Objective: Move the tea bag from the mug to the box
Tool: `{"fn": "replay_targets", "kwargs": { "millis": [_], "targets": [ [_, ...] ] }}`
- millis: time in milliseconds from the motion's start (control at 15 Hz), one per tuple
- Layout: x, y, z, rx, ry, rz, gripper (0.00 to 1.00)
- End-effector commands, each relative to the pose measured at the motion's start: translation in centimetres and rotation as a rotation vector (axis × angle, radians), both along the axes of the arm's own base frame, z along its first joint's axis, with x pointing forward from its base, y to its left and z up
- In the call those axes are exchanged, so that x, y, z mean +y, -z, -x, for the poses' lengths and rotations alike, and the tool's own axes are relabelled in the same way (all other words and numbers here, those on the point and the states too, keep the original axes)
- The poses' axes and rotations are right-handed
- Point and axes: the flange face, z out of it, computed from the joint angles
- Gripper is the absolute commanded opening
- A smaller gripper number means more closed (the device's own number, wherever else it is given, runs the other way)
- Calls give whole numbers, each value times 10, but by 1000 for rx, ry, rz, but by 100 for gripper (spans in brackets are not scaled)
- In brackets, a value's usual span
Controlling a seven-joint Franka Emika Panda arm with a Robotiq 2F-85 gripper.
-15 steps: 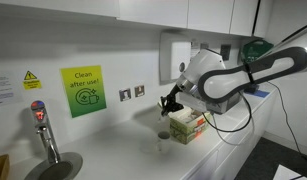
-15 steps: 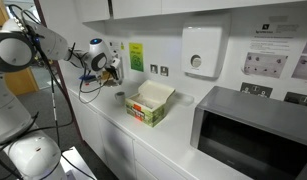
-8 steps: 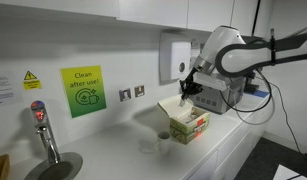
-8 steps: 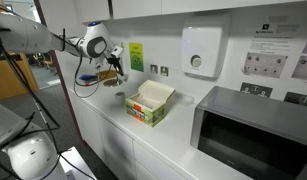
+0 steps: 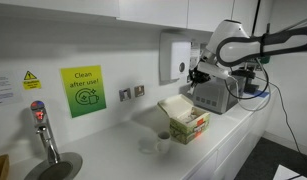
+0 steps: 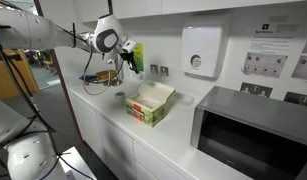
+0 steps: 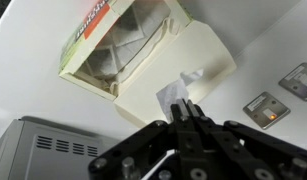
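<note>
The box's open section is below my gripper and to its left in the wrist view. My gripper will go down into it next and release the tea bag among others.
The box is a small printed carton, open, with pale flaps and tea bags inside; it also shows in both exterior views. The small white mug stands on the counter beside the box, and it shows in the other exterior view. My gripper is shut on a white tea bag that sticks out past the fingertips, over the box's open flap. In both exterior views the gripper hangs above the counter, higher than the box. The mug is out of the wrist view.
A white wall dispenser and wall sockets are behind the counter. A microwave stands past the box. A tap and sink are at one end. A green sign is on the wall.
The arm rose from the mug and swung towards the box with the tea bag in its fingers. It now hangs higher, over the box's flap.
</note>
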Motion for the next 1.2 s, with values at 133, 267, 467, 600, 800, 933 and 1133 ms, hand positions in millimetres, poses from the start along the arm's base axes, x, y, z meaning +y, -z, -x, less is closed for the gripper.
{"fn": "replay_targets", "kwargs": {
  "millis": [133,267,467,600,800,933,1133],
  "targets": [
    [-13,36,-44,64,63,11,0],
    [-10,55,-54,97,61,15,0],
    [-9,83,-65,146,61,24,0],
    [-8,100,-69,177,62,22,0],
    [-14,122,-73,221,68,14,0],
    [-20,134,-75,247,80,10,0],
    [-30,147,-76,276,98,8,0]
  ]
}}
